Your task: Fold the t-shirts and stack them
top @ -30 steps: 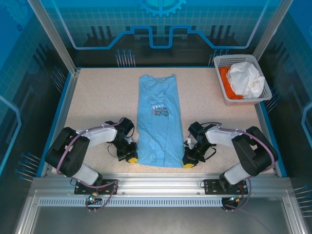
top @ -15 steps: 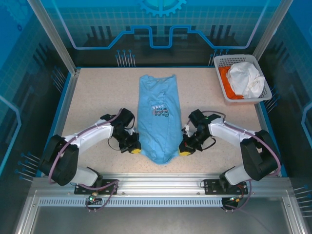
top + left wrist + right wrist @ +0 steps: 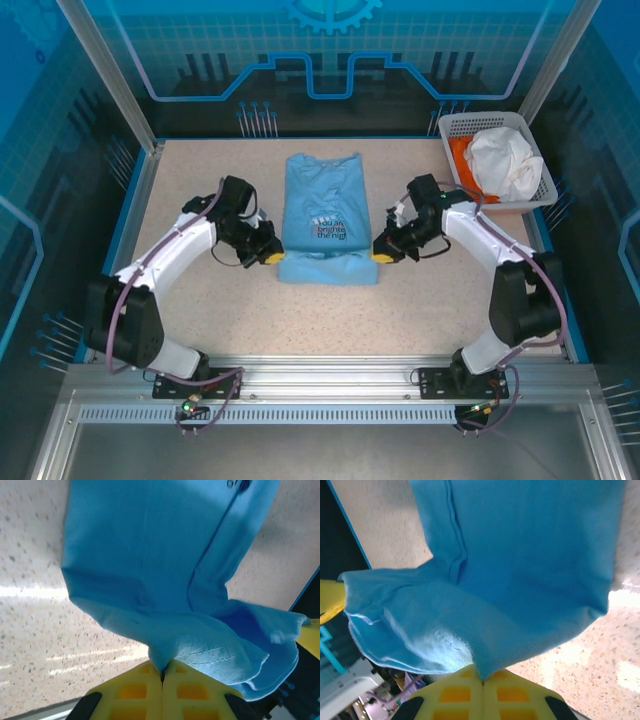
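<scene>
The left gripper moves outward next, then lowers the hem's corner onto the shirt's side edge (image 3: 289, 214) beside the lettering, as the hem still hangs short.
The light blue t-shirt (image 3: 322, 215) lies lengthwise mid-table, dark lettering up, its bottom hem lifted and carried over the lower part. My left gripper (image 3: 272, 257) is shut on the hem's left corner. My right gripper (image 3: 383, 257) is shut on the right corner. In the left wrist view the blue cloth (image 3: 165, 580) hangs from my closed yellow fingers (image 3: 135, 690). The right wrist view shows the same cloth (image 3: 520, 570) pinched between yellow fingers (image 3: 455, 692). White t-shirt (image 3: 505, 160) and orange t-shirt (image 3: 462, 160) sit bundled in the basket.
The white lattice basket (image 3: 455, 125) stands at the back right corner, close to my right arm's elbow. Blue raised rims border the speckled table (image 3: 200, 180) on the left and right. Bare tabletop lies in front of the folded shirt.
Both grippers have carried the shirt's bottom hem away from the near edge toward the middle, folding the lower part over. The arms have stretched out farther onto the table.
</scene>
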